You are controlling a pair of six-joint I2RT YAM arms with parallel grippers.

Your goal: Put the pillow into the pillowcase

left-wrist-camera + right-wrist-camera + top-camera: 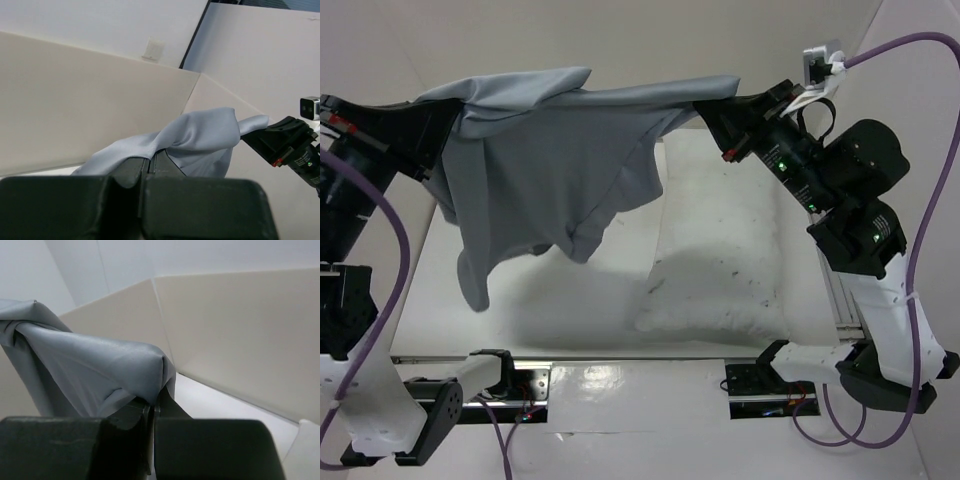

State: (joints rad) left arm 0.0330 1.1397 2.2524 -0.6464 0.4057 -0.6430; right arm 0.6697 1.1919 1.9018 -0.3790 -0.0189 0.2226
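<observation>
The clear space on the bare tabletop beside the pillow lies well below my raised left gripper, so I will lower the gripper next and let go of the pillowcase (550,160) over that space.
The grey pillowcase (550,160) hangs in the air, stretched between both arms above the table's far half, its lower folds drooping toward the left. My left gripper (442,120) is shut on its left end; in the left wrist view the pillowcase (190,140) is pinched at the left gripper (151,161). My right gripper (705,108) is shut on the right end; in the right wrist view the pillowcase (95,370) drapes over the right gripper (156,402). The white speckled pillow (720,275) lies flat on the table, right of centre, below the raised cloth.
The white table (440,320) is walled by pale panels at the back and sides (240,330). A purple cable (920,180) loops beside the right arm. The arm bases and black mounts (500,385) stand at the near edge.
</observation>
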